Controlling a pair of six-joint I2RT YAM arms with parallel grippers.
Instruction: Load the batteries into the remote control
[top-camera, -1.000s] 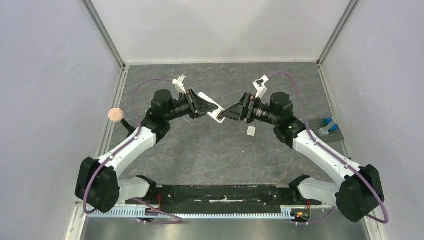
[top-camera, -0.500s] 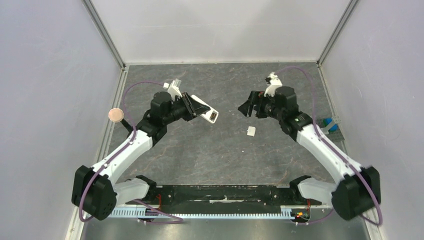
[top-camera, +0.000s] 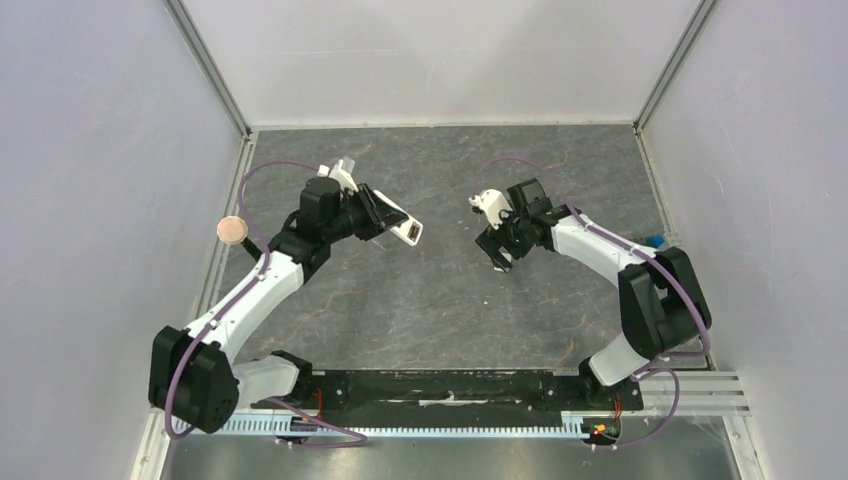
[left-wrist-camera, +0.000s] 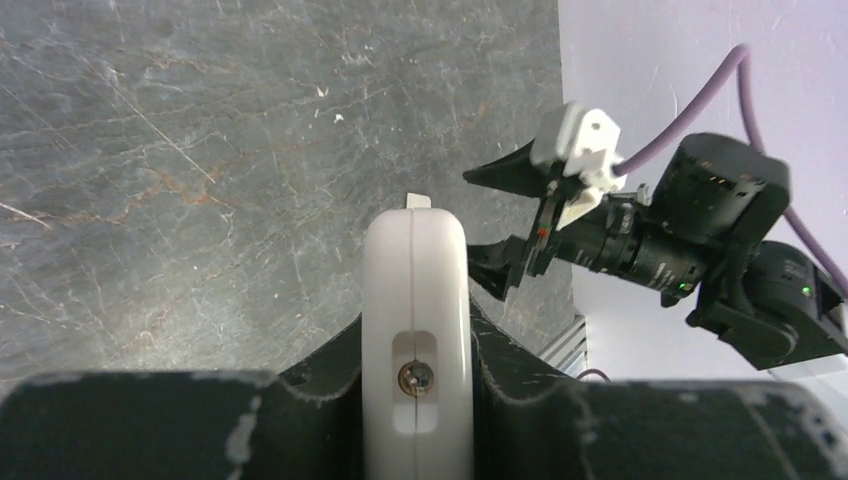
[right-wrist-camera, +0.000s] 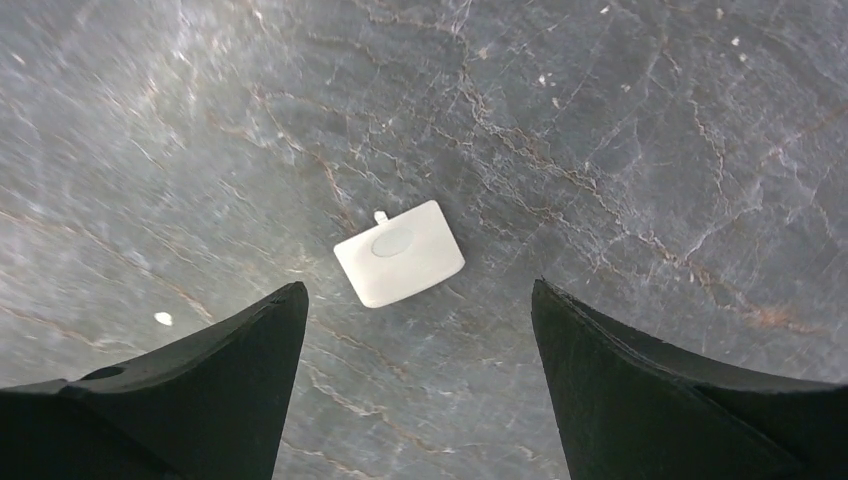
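The white rectangular cover piece (top-camera: 501, 267) (right-wrist-camera: 399, 253) is below my right gripper and slanted to the gripper's fingers, so my right gripper needs to move down and turn to close on the cover's short sides.
My left gripper (top-camera: 383, 214) is shut on the white remote control (top-camera: 403, 226) and holds it above the table, its dark end pointing right. In the left wrist view the remote (left-wrist-camera: 415, 300) shows edge-on, with a screw in its side, clamped between my left gripper's (left-wrist-camera: 415, 322) jaws. My right gripper (top-camera: 497, 250) points down at the table, open and empty. In the right wrist view its black fingers (right-wrist-camera: 230, 360) stand wide apart just near of a small white square cover piece (right-wrist-camera: 399, 253) lying flat. The batteries are not visible in any view.
A round peach disc (top-camera: 232, 230) stands by the left wall. A blue object (top-camera: 656, 242) sits at the right wall, partly behind my right arm. White walls close the grey stone-pattern table (top-camera: 420, 310) on three sides.
My two grippers were together at the remote; my right gripper has let go, swung down over the cover piece and stands open. My left gripper has drawn the remote back to the left.
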